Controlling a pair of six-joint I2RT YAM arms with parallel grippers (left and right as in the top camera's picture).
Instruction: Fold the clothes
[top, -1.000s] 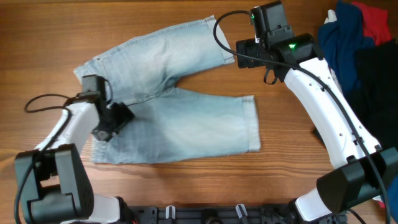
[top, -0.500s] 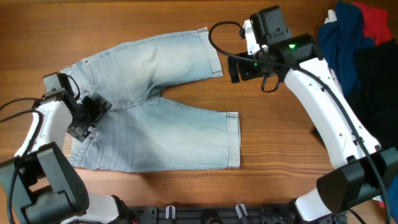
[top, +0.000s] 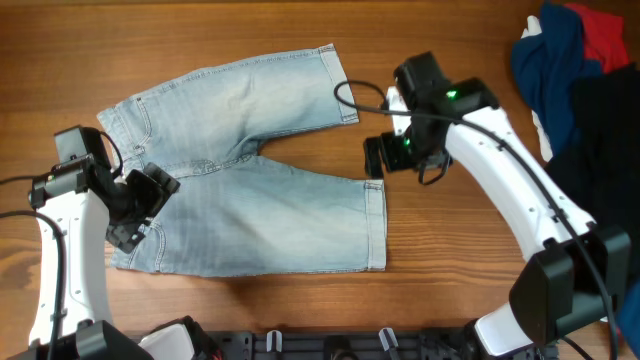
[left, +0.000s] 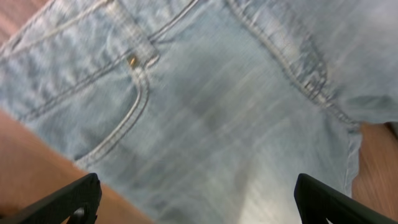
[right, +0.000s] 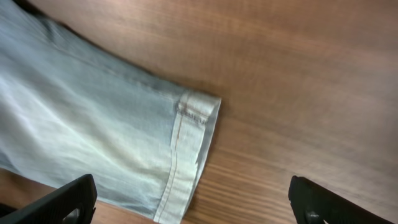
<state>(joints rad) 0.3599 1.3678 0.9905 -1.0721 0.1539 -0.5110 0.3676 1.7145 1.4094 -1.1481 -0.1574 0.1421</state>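
Observation:
My left gripper hovers over denim beyond the waistband's near corner (top: 119, 260) (left: 11, 84). It will next move back and left in the overhead view, then down onto that corner.
The clothes, a pair of light blue denim shorts (top: 250, 190), lie spread flat on the wooden table (top: 450, 280), waistband to the left and both legs pointing right. My left gripper (top: 138, 205) hovers open over the waistband end. In the left wrist view a stitched pocket (left: 118, 106) shows at the upper left and the left gripper (left: 199, 205) holds nothing. My right gripper (top: 383, 155) hangs open over bare wood between the two leg hems. In the right wrist view the right gripper (right: 198, 205) is empty, with a leg hem (right: 193, 130) just ahead of it.
A heap of dark navy, red, white and black garments (top: 585, 70) sits at the table's far right corner, behind the right arm. Black cables loop from both wrists.
The shorts slid left across the table, then stayed put. My left gripper opened fully and backed off over the waistband. My right gripper dropped from the upper hem to between the legs.

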